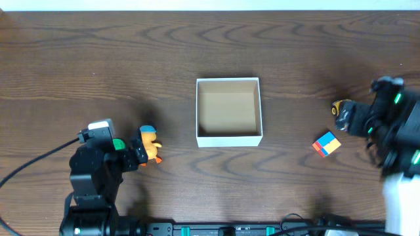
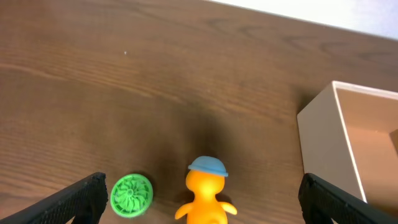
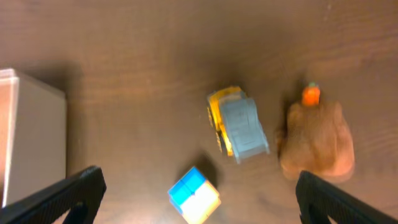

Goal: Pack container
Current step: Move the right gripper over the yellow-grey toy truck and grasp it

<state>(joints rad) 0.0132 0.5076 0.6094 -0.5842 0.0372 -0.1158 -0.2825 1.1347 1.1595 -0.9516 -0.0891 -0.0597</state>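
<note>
My right gripper moves away from my base and down past the cube (image 1: 326, 144) onto the toy car's grey part next, turning slightly.
The container (image 1: 229, 137) is a small white box with a tan inside, standing empty at the table's middle; its corner shows in the left wrist view (image 2: 323, 124) and its side in the right wrist view (image 3: 34, 137). My left gripper (image 2: 202, 208) is open above an orange duck with a blue cap (image 2: 205, 196) (image 1: 151, 143) and a green disc (image 2: 131, 195) (image 1: 118, 144). My right gripper (image 3: 199, 202) is open above a colourful cube (image 3: 194, 196) (image 1: 326, 144). A yellow and grey toy car (image 3: 239, 123) (image 1: 340, 108) and a brown toy with an orange tip (image 3: 316, 140) lie just beyond.
The dark wood table (image 1: 98, 59) runs to a pale edge at the back. The left arm's cable (image 1: 39, 157) trails off to the left. A black rail (image 1: 236, 229) lies along the front edge.
</note>
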